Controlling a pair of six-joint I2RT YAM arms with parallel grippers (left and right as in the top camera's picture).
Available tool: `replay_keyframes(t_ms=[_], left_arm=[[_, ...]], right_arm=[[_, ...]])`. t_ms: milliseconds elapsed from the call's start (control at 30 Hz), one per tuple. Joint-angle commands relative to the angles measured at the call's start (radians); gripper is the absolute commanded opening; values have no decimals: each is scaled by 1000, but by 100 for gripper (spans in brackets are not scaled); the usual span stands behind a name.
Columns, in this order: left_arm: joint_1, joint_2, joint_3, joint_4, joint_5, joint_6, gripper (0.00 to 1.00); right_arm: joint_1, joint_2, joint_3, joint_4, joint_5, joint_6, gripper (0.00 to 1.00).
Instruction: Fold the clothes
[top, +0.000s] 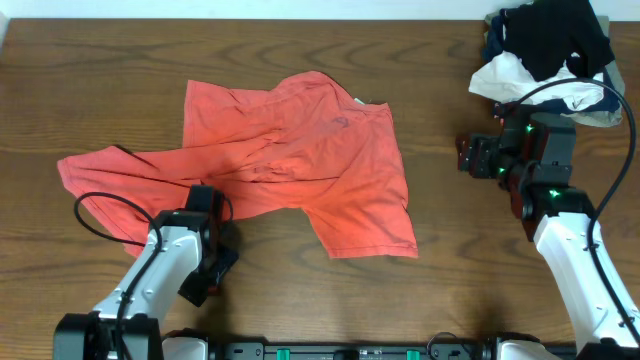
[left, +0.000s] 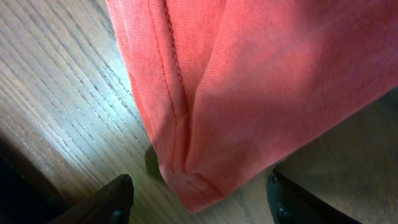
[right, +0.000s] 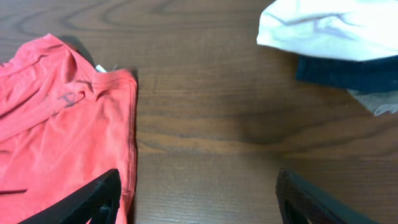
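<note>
My left gripper stays low over the table next and closes onto the fold at the shirt's hemmed corner, which already lies between its open fingers.
The coral-red T-shirt (top: 300, 160) lies crumpled and partly spread on the wooden table, left of centre. One part stretches out to the left. My left gripper (top: 205, 197) is at the shirt's front edge. In the left wrist view its fingers (left: 202, 205) are open, low over the table, with a hemmed corner of the shirt (left: 249, 81) between them but not gripped. My right gripper (top: 465, 155) is open and empty over bare table to the right of the shirt. The right wrist view shows its fingers (right: 199, 199) apart and the shirt's right edge (right: 56, 124) by the left finger.
A heap of black, white, navy and tan garments (top: 545, 50) sits at the back right corner, behind my right arm. Its white and navy pieces show in the right wrist view (right: 323, 28). The table (top: 450, 260) is dark wood.
</note>
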Motion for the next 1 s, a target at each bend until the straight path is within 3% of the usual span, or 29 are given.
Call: replay_keyframes(t_ms=[0,100,167,400,533,667,800,967], left_arm=[[5,6,-26,-3,0,-14,70],[5,6,-31,0,-1,-14,66],[5,7,-43,18,-6,-14,58],[5,7,-96,95,-26,-13,6],[5,7,-95,100,-73,36,6],[5,6,-37,107,-76,195,6],[5,5,144,28,-76,395,6],[5,2,407,-77,-78,537,6]], right_arm=[[11,29,14,-1,3,-3,78],[11,46,14,-1,2,-2,78],[11,54,14,-2,2,-2,77],[11,58,14,-1,2,-3,77],[28,58,14,2,2,-3,73],[85,58,14,-1,1,-3,71],[183,58,14,-2,-36,-26,72],[294,63,14,-85,-51,-28,71]])
